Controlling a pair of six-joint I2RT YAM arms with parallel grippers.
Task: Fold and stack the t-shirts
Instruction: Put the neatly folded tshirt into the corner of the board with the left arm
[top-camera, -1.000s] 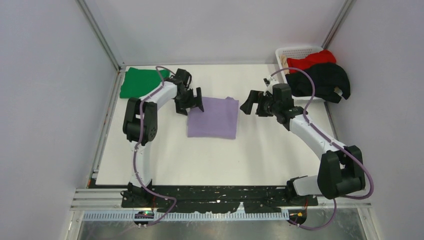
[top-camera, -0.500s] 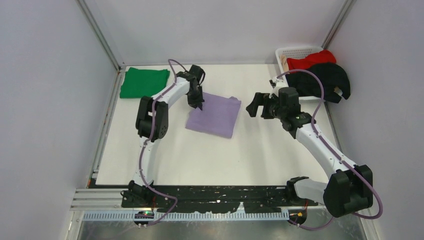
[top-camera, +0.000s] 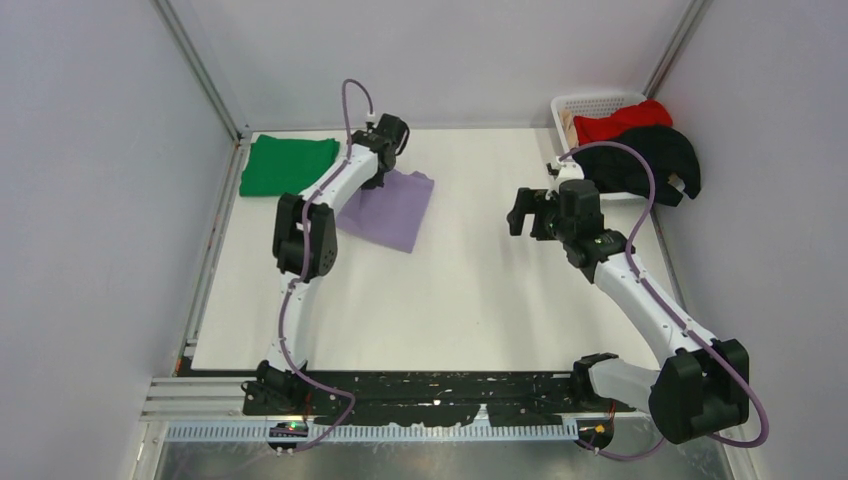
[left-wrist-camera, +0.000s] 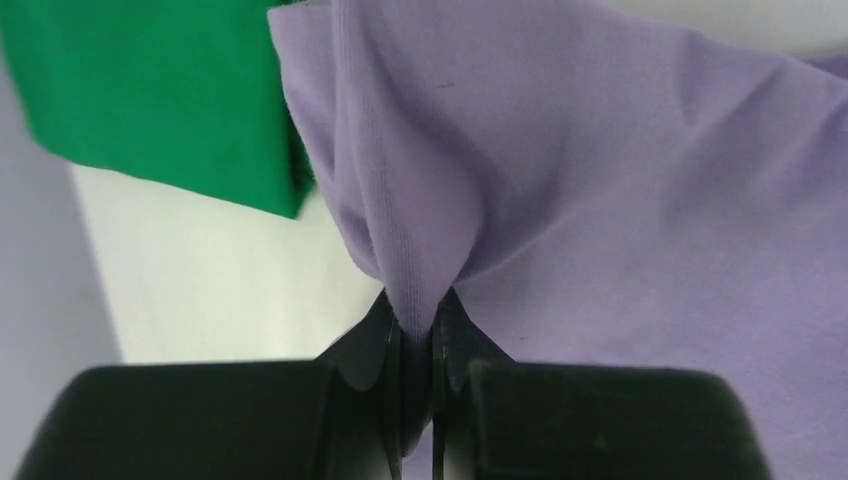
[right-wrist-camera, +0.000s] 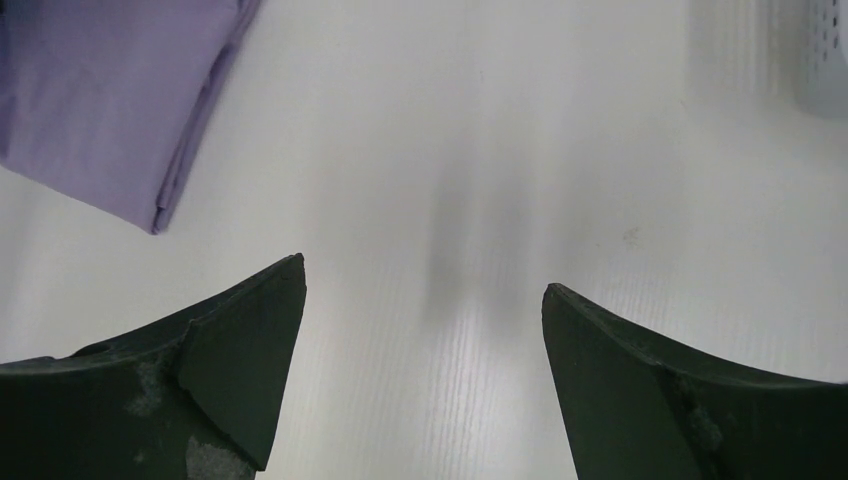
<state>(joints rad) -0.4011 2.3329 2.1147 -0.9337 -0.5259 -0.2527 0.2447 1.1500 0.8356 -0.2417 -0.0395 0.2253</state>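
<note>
My left gripper lifts next, moves left in the top view, brings the lavender t-shirt (top-camera: 392, 208) down onto the green t-shirt (top-camera: 288, 165) and releases it, since that one lies flat.
A folded lavender t-shirt (top-camera: 392, 208) lies left of the table's middle, its far edge pinched by my left gripper (top-camera: 385, 172). In the left wrist view the left gripper (left-wrist-camera: 417, 322) is shut on a bunched fold of the lavender t-shirt (left-wrist-camera: 620, 180), and the green t-shirt (left-wrist-camera: 160, 90) lies just beyond it. The folded green t-shirt (top-camera: 288, 165) rests flat at the far left corner. My right gripper (top-camera: 522, 210) hangs open over bare table at centre right; between its fingertips (right-wrist-camera: 250, 350) only white surface shows. The lavender t-shirt (right-wrist-camera: 100, 110) is at its upper left.
A white lattice basket (top-camera: 592, 108) stands at the far right corner with a red t-shirt (top-camera: 622, 120) in it and a black t-shirt (top-camera: 640, 162) draped over its front rim. Grey walls close in the left, back and right sides.
My left gripper shut on the lavender t-shirt's far edge and dragged it left and back toward the green one. The right arm drew back to the right, still open.
</note>
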